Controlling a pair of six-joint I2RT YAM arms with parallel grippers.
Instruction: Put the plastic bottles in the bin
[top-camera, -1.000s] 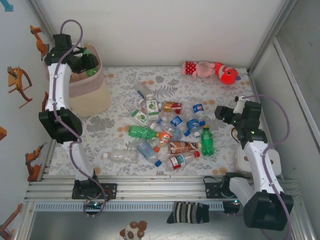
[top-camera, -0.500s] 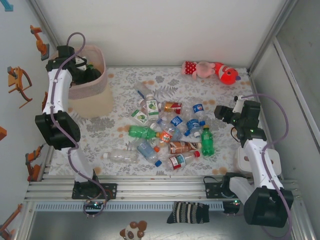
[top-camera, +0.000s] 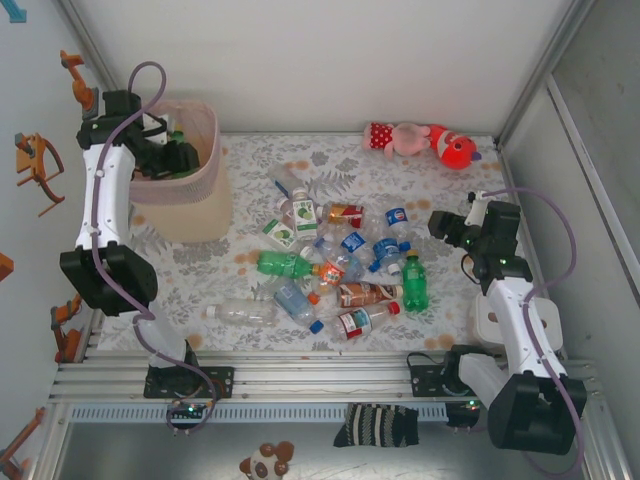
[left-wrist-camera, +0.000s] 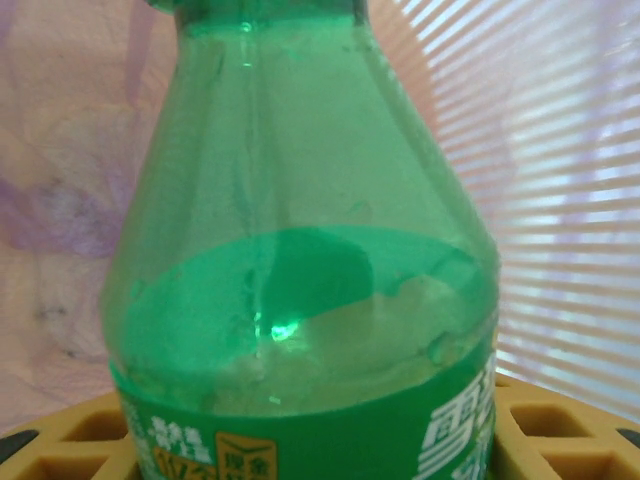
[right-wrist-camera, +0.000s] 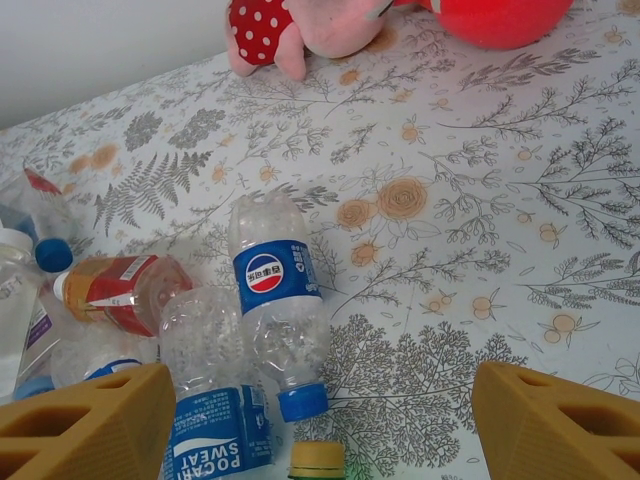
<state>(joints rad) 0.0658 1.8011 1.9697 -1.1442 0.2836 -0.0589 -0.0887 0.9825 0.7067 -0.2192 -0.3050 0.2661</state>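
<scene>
Because the green bottle already hangs within the pale pink rim, I will lower my left gripper deeper into the perforated bin and release the bottle there.
My left gripper (top-camera: 178, 156) hangs inside the rim of the pale pink perforated bin (top-camera: 205, 190) at the far left. It is shut on a green bottle (left-wrist-camera: 300, 250) with a green label, and its yellow fingers (left-wrist-camera: 70, 445) press on both sides. Several plastic bottles (top-camera: 330, 265) lie in a pile mid-table, and two green bottles lie on their sides among them. My right gripper (top-camera: 445, 226) hovers open just right of the pile. Between its fingers (right-wrist-camera: 90, 425) I see a Pepsi bottle (right-wrist-camera: 275, 310) and a Pocari Sweat bottle (right-wrist-camera: 215, 400), both apart from them.
A pink-and-red plush toy (top-camera: 420, 140) lies at the back right. A white box (top-camera: 487, 325) sits under my right arm by the right wall. A striped sock (top-camera: 375, 425) lies off the table's front rail. Bare flowered cloth surrounds the pile.
My left arm has moved toward the front, carrying the green bottle along inside the bin's rim. The bin has shifted and now stands more upright. The right arm has not moved.
</scene>
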